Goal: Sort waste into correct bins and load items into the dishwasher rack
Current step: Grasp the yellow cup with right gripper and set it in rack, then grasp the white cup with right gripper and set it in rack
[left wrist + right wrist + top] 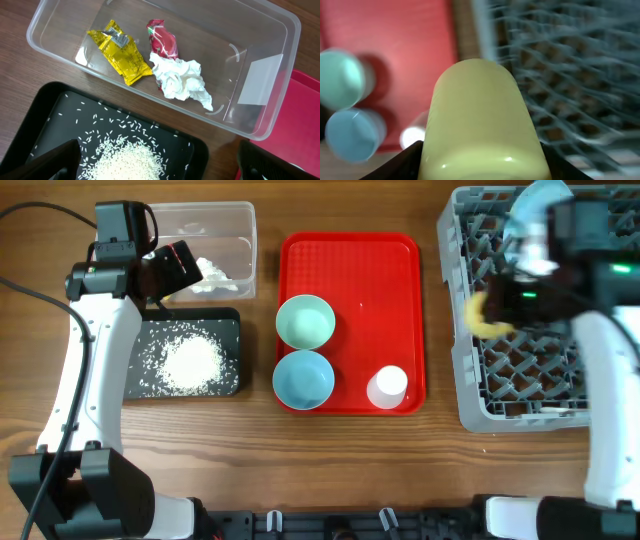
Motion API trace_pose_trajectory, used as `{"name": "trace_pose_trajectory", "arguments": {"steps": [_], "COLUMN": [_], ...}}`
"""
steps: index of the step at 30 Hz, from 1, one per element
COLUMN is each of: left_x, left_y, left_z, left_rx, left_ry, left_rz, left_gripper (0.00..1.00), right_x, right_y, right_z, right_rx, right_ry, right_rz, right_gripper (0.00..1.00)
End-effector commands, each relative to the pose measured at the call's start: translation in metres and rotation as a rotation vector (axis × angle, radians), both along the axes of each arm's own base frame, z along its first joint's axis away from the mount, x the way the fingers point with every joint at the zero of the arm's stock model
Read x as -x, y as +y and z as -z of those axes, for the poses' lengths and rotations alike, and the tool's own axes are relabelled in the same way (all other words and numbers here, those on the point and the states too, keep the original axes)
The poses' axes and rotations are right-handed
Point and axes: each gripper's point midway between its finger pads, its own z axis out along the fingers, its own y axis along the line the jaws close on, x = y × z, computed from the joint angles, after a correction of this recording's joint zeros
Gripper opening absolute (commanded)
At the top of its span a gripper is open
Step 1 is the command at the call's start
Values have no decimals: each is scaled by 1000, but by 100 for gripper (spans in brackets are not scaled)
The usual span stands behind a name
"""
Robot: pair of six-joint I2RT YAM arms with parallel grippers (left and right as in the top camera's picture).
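The rack's empty near wires are below, to my right gripper's right in the overhead view, so it will lower and release the yellow cup (480, 120) there next.
My right gripper (500, 305) is shut on the yellow cup (480, 120), held over the left part of the grey dishwasher rack (520, 380); the cup also shows in the overhead view (483, 318). My left gripper (160, 162) is open and empty above the black tray (45, 115) with white rice grains (127, 162). The clear tub (270, 95) holds a yellow wrapper (121, 52), a red wrapper (162, 40) and a crumpled white tissue (180, 80). On the red tray (400, 280) sit a mint bowl (305, 321), a blue bowl (303, 378) and a white cup (388, 386). The large plate is partly visible at the back of the rack.
The black tray (225, 330) lies in front of the clear tub (235, 225) at the left. The red tray lies between them and the rack. Bare wooden table (330, 460) runs along the front.
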Motion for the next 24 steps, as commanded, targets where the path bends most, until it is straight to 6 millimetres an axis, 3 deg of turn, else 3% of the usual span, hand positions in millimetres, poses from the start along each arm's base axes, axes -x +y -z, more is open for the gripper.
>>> {"name": "trace_pose_trajectory", "arguments": {"steps": [1,3,7,10,13,19,24], "left_x": [2,2,2,2,2,2,2], "left_y": [5,5,5,5,5,5,5], "left_z": [-10,-10,-10,-10,-10,-10,-10], "left_rx": [-9,-9,-9,-9,-9,-9,-9], "left_ry": [-27,-27,-27,-27,-27,-27,-27], "left_rz": [-21,-21,-21,-21,-22,-21,-21], "left_gripper": [100,100,100,100,100,100,100], "right_x": [16,21,20,15,2,10,14], "right_y": [-74,-116,-170,-181,-193,-202,-196], "right_z": [-9,0,32,74,99,110,110], "right_rx": [34,17,-14,-55,-62,-16,-35], "right_ry": [-26,-34,8,128,154,207,228], "right_rz": [182,317,460,482,528,567,561], "right_gripper": [36,37,37,37,36,38,84]}}
